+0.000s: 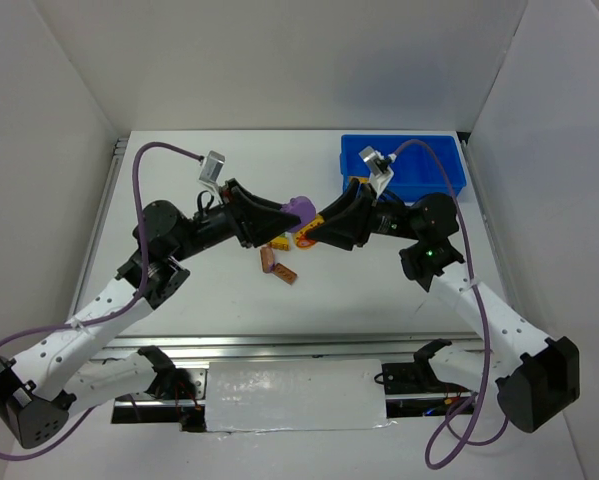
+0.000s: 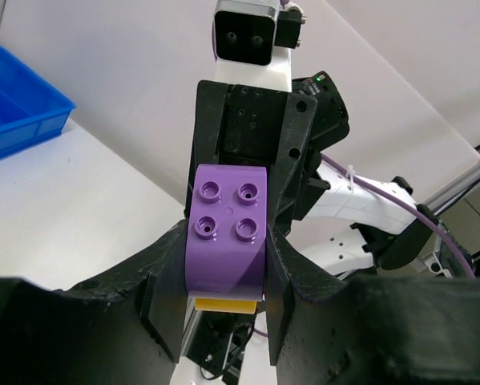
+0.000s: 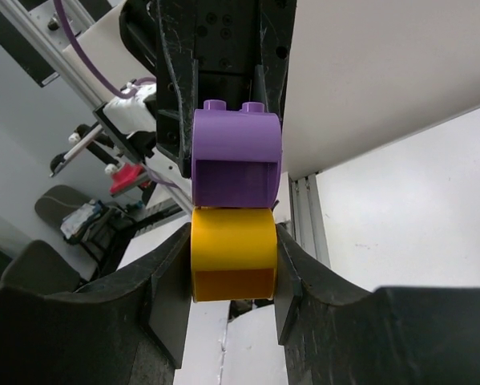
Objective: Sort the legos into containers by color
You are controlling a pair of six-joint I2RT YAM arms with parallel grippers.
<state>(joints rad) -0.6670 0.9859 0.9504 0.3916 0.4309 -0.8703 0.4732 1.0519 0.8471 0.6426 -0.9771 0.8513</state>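
Observation:
I should pull my right gripper away from the purple brick, move it outward, tip it downward and lower it over the spot in the blue tray (image 1: 404,163) where a yellow brick already lies.
My left gripper (image 1: 291,212) is shut on a purple rounded brick (image 2: 227,233) with four studs, held above the table's middle. My right gripper (image 1: 309,231) is shut on a yellow rounded brick (image 3: 232,253). The two bricks meet face to face: the purple brick (image 3: 234,159) sits right against the yellow one, whose edge (image 2: 227,303) shows below the purple in the left wrist view. The grippers point at each other, tips nearly touching. Two brown-orange bricks (image 1: 278,265) and a yellow one (image 1: 277,243) lie on the table below them. The blue tray (image 1: 404,163) is at the back right.
White walls enclose the table on three sides. A metal rail runs along the near edge (image 1: 279,348). The blue tray's corner also shows in the left wrist view (image 2: 19,104).

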